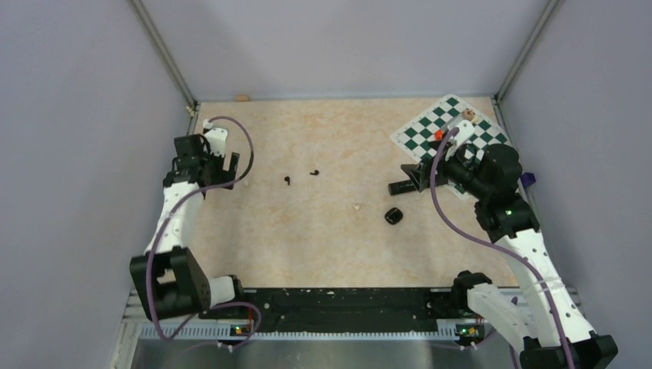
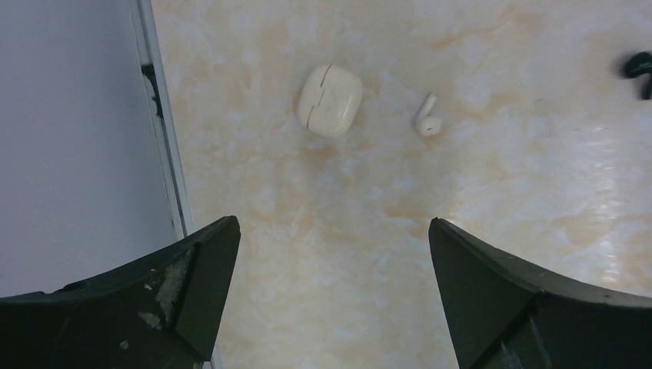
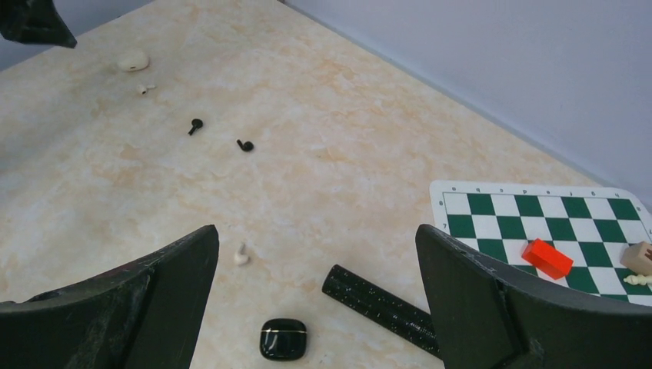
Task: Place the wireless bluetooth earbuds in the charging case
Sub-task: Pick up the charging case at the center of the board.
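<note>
I will lower my open left gripper and turn it to set its fingers around the case's rounded sides, because the white case [image 2: 330,101] lies slanted below it.
Two black earbuds lie apart mid-table, one [image 1: 287,181] [image 3: 195,126] left of the other [image 1: 314,172] [image 3: 244,145]. The left one's tip shows at the right edge of the left wrist view [image 2: 638,69]. The glossy black charging case [image 1: 394,216] [image 3: 284,339] lies shut to the right. My right gripper [image 1: 415,178] [image 3: 317,238] hovers open just behind and right of it, holding nothing. At the far left my left gripper [image 1: 234,171] [image 2: 334,231] stands open and empty, well left of the buds.
A white case [image 2: 330,101] [image 3: 132,61] and a white bud [image 2: 428,120] lie ahead of the left gripper by the left wall. A black cylinder [image 1: 401,187] [image 3: 377,305], a cream bud [image 3: 241,255] and a chessboard [image 1: 454,131] with a red block [image 3: 547,257] surround the right gripper.
</note>
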Motion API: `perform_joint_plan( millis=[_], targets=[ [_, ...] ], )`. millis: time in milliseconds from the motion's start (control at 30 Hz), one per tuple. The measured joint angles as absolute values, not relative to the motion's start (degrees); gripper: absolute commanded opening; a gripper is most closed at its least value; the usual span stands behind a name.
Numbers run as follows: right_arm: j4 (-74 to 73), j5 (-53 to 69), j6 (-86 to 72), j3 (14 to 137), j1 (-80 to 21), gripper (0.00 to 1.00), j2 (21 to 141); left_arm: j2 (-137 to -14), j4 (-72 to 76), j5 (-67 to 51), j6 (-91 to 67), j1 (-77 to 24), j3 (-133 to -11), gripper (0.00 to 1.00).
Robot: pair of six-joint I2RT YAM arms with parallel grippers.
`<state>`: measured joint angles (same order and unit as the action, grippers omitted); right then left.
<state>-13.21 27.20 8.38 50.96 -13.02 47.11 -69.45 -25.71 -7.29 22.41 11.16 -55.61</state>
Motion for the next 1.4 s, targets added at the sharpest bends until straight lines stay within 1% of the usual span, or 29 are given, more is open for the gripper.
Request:
perform_joint_plan(
  millis=[167, 300, 433, 667, 833, 967, 1167, 1267, 1367, 1400],
  targets=[
    [-12.4, 27.5, 8.4, 51.0, -13.0, 0.97, 47.0, -84.1, -26.0, 1.4, 22.4, 11.3, -58.0, 0.97],
    [-12.1, 27.6, 8.4, 51.0, -13.0, 0.97, 47.0, -92.3, -27.2, 2.5, 22.4, 11.7, -62.0, 0.95],
    [-12.0, 27.6, 8.4, 51.0, -13.0, 0.96, 47.0, -97.6, -28.5, 1.3, 22.7, 12.1, -67.6, 0.89],
    [-11.8, 27.6, 8.5, 50.7, -13.0, 0.96, 47.0, -106.6, -33.2, -5.3, 25.2, 13.1, -79.0, 0.81],
    [-12.0, 27.6, 8.6, 50.2, -13.0, 0.96, 46.9, -110.3, -37.6, -8.2, 27.4, 13.3, -83.1, 0.79],
    [-12.0, 27.6, 8.7, 50.2, -13.0, 0.96, 46.9, -112.4, -39.6, -8.3, 28.7, 13.2, -83.6, 0.69],
    [-12.0, 27.8, 8.9, 50.1, -13.0, 0.96, 46.9, -115.0, -41.1, -8.1, 29.5, 13.3, -83.9, 0.59],
    [-12.0, 27.9, 8.9, 50.1, -13.0, 0.96, 46.9, -115.3, -41.2, -8.0, 29.9, 13.3, -84.0, 0.48],
    [-12.0, 28.2, 8.9, 50.1, -13.0, 0.96, 46.9, -115.7, -41.2, -7.9, 30.2, 13.3, -84.6, 0.34],
    [-12.0, 28.2, 8.9, 50.1, -13.0, 0.96, 46.9, -115.8, -41.2, -7.9, 30.2, 13.3, -84.7, 0.32]
  ],
)
